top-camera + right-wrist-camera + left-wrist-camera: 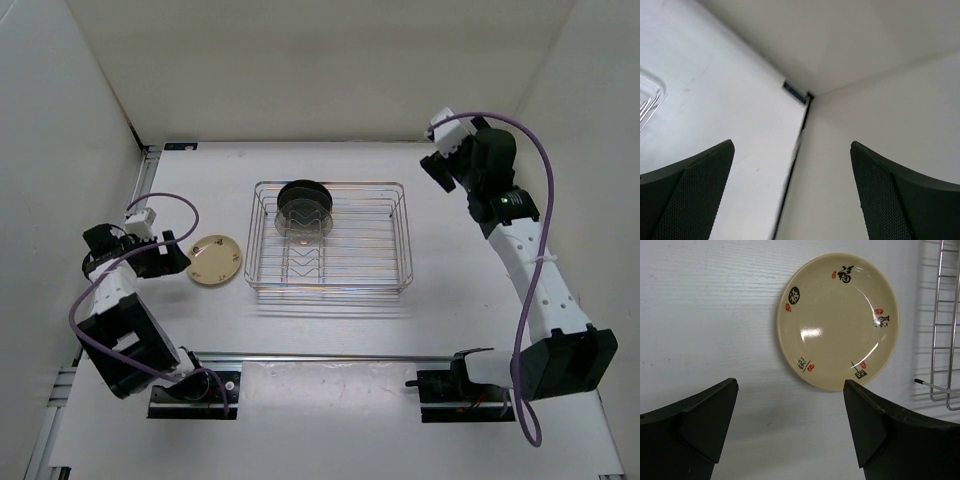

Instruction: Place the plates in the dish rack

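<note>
The plate's rim away from the rack is below my left gripper, clear of the rack's wires. I need to tilt my left gripper and lower it so its fingers go on both sides of that rim.
The cream-yellow plate (215, 260) with red and black marks lies flat on the table, left of the dish rack (330, 288). In the left wrist view this plate (838, 320) sits just beyond my left gripper (790, 385), which is open with only bare table between its fingers. From above, the left gripper (176, 258) is at the plate's left edge. A black plate (305, 193) and a translucent greyish plate (305, 226) stand in the rack's dividers at its back. My right gripper (434, 170) is raised right of the rack's far corner, open and empty (792, 145).
White enclosure walls close in the back, left and right. The right wrist view faces the back wall corner (807, 97), with a rack corner (650, 100) at its left edge. The rack's wire side (946, 340) shows right of the cream plate. A metal rail (330, 355) runs along the near edge.
</note>
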You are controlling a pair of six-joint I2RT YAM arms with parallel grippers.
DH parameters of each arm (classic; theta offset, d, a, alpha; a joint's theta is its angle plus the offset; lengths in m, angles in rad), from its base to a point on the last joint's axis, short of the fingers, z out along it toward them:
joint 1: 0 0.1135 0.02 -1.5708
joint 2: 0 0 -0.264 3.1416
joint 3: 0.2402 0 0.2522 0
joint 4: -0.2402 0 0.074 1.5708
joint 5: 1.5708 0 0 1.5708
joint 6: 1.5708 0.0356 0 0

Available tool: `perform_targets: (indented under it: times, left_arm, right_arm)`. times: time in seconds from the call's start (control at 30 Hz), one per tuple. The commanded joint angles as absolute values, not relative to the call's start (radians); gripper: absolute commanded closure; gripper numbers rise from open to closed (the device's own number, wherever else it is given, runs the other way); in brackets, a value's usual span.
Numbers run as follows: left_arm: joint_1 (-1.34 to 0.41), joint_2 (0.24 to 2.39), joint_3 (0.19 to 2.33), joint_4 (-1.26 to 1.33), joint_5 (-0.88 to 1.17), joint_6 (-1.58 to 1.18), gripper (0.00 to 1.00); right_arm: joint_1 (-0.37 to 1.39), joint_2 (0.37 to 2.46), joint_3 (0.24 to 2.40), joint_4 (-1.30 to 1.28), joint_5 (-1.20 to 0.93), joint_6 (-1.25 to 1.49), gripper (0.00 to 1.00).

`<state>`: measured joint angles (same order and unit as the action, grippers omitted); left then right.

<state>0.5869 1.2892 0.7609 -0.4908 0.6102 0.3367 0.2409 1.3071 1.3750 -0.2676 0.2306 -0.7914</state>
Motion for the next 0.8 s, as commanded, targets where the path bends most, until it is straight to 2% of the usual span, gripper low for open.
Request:
perform_targets:
  times: [0.0,0.23,0.33,0.77]
  left_arm:
    - [0.595,1.331,0.813,-0.489,0.723,0.380,0.03]
    - [0.595,1.468,0.844,-0.489,0.724,0.420,0.08]
    - [0.595,1.529,0.879,-0.489,0.710,0.420,0.09]
    - [0.548,1.704,1.031,-0.499,0.692,0.365,0.11]
  right_arm:
    - [0.167,1.261,1.261,-0.336,0.040,-0.618,0.00]
    - [-0.021,1.148,1.094,-0.322,-0.252,-0.494,0.00]
    - [-0.055,1.123,1.056,-0.322,-0.311,-0.463,0.00]
    - [-0.106,1.075,0.973,-0.313,-0.359,-0.442,0.00]
